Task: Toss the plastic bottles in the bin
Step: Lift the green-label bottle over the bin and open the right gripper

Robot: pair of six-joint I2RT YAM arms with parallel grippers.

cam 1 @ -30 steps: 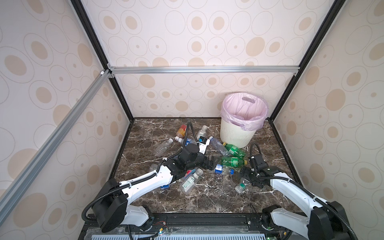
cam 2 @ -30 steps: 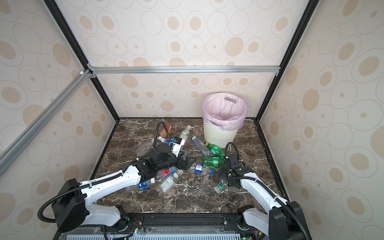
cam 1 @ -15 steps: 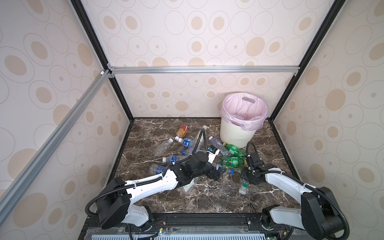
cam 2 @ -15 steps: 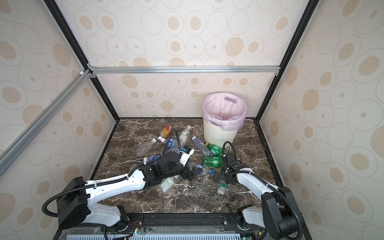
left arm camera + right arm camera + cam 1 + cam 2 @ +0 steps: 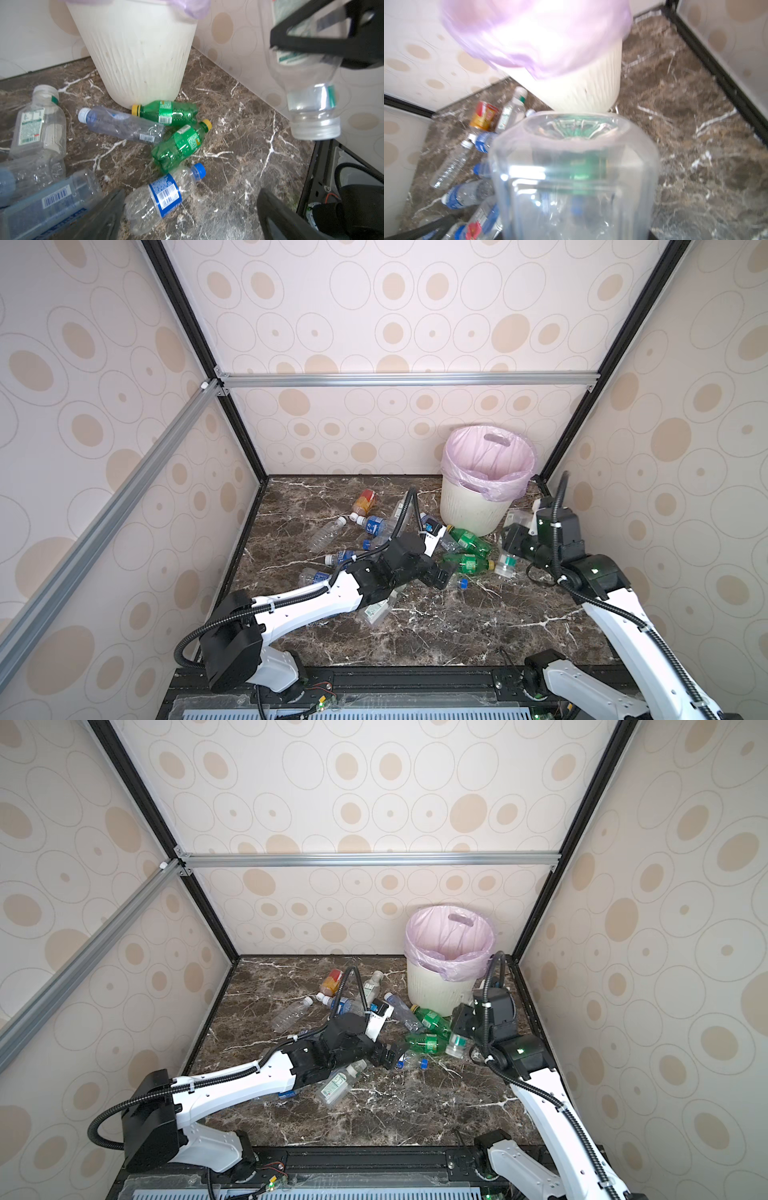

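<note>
The bin's pink-lined opening (image 5: 489, 464) is higher than the bottle's cap, so my right gripper will rise and move outward over it to release the bottle with the white cap.
The bin (image 5: 473, 510) (image 5: 436, 992), cream ribbed with a pink liner, stands at the back right. My right gripper (image 5: 514, 542) (image 5: 463, 1025) is shut on a clear bottle (image 5: 571, 166) (image 5: 311, 104) with a white cap and a green band. It hangs cap-down above the floor beside the bin. My left gripper (image 5: 191, 207) (image 5: 440, 574) is open, low over a clear blue-labelled bottle (image 5: 164, 195) that lies near one finger. Two green bottles (image 5: 166, 112) (image 5: 178, 143) lie at the bin's foot (image 5: 135, 52).
More plastic bottles lie left of the bin: an amber one (image 5: 365, 502), clear ones with blue or white caps (image 5: 328, 531), and one under my left forearm (image 5: 376, 612). Patterned walls close in the marble floor (image 5: 457, 635) on three sides.
My right gripper has shut on the clear bottle and lifted it off the floor, toward the bin. My left arm has shifted a little forward, staying open.
</note>
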